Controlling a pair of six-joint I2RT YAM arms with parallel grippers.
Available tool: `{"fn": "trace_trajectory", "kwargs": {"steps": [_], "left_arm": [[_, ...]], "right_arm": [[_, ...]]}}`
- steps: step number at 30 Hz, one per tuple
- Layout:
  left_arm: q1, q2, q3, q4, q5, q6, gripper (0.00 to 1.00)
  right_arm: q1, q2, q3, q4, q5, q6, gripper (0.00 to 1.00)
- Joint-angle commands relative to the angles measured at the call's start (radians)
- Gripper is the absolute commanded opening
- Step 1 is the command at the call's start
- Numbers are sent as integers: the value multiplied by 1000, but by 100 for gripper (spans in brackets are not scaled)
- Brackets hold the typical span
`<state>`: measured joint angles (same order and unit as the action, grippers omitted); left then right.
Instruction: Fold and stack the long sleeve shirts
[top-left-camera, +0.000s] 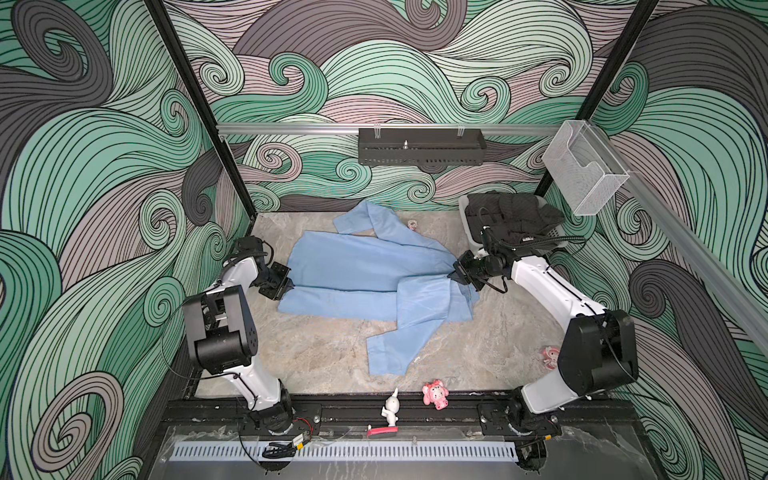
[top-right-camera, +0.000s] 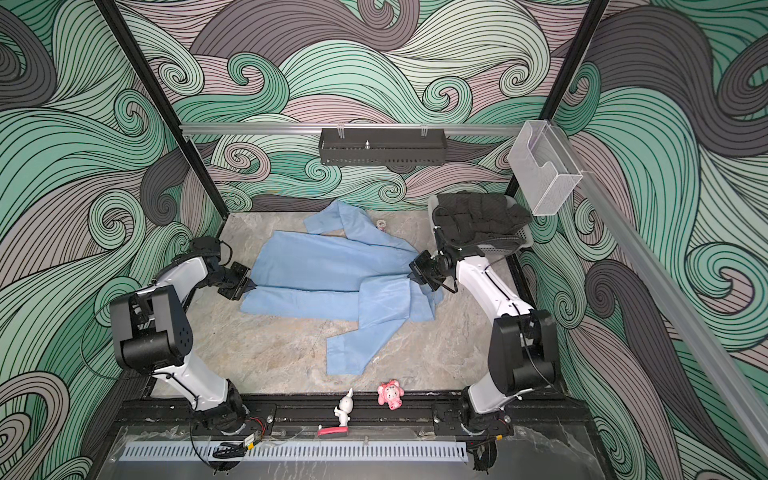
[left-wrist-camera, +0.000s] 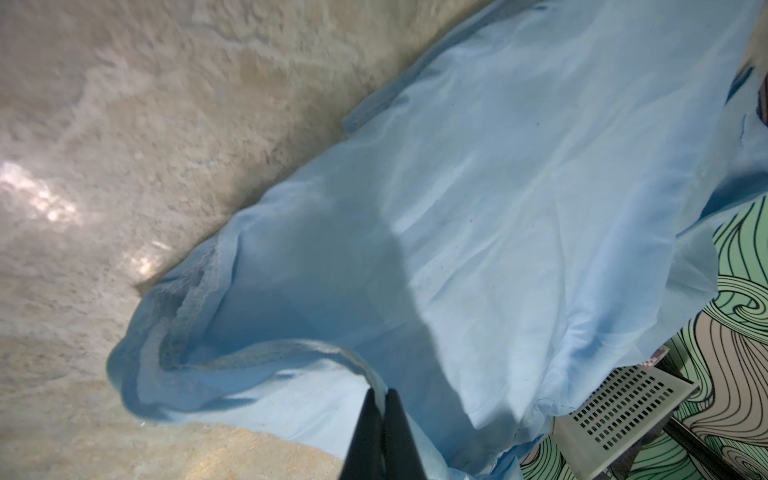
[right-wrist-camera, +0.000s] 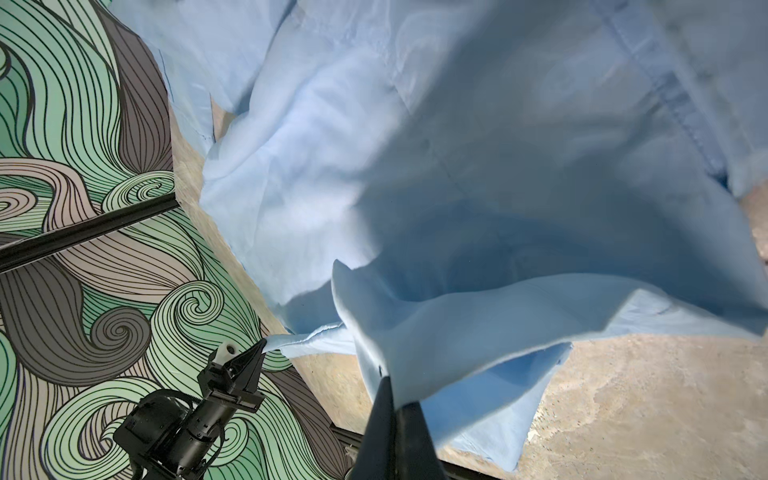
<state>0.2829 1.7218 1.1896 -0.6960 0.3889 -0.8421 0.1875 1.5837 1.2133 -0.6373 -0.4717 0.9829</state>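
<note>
The shirt's flat body (top-left-camera: 301, 276) (left-wrist-camera: 320, 312) is below and outward of my left gripper, so the gripper will move outward and down to lay the raised edge flat and let go of it.
A light-blue long sleeve shirt (top-left-camera: 365, 266) (top-right-camera: 328, 270) lies spread across the marble table (top-left-camera: 324, 345), with one sleeve reaching toward the front and the other toward the back wall. My left gripper (top-left-camera: 291, 284) (top-right-camera: 251, 286) is shut on the shirt's left edge; in the left wrist view its tips (left-wrist-camera: 380, 392) pinch a hemmed edge of the cloth (left-wrist-camera: 498, 187). My right gripper (top-left-camera: 451, 274) (top-right-camera: 411, 274) is shut on the right end of the shirt. Seen from the right wrist, its tips (right-wrist-camera: 395, 390) clamp a lifted fold of the fabric (right-wrist-camera: 498, 166), and the left gripper (right-wrist-camera: 262, 343) shows across the table holding the far edge.
A white basket (top-left-camera: 465, 208) with dark clothes (top-left-camera: 515, 216) stands at the back right, close behind the right arm. A pink toy (top-left-camera: 435, 392) and a white figurine (top-left-camera: 390, 409) sit at the front edge. A black shelf (top-left-camera: 419, 147) and a clear box (top-left-camera: 582, 170) hang on the rails.
</note>
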Motion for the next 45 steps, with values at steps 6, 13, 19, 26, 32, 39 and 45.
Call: {"fn": "trace_trajectory", "kwargs": {"steps": [6,13,19,26,32,39,45], "left_arm": [[-3,68,85,-34,-58,3,0],[-7,170,123,-21,-54,-15,0],[-16,229,171,-26,-62,-32,0],[-15,193,213,-82,-77,-29,30],[-14,37,263,-199,-121,20,52],[-180,-163,154,-295,-132,204,51],[-473,-341,-147,-167,-100,221,51]], "right_arm": [[-10,113,107,19,30,-66,0],[-8,231,166,14,47,-110,0],[-7,313,202,32,70,-151,0],[-6,358,324,-59,161,-254,26],[10,252,395,-199,300,-407,47],[23,36,118,-191,255,-421,46],[39,-81,-133,-110,214,-414,42]]}}
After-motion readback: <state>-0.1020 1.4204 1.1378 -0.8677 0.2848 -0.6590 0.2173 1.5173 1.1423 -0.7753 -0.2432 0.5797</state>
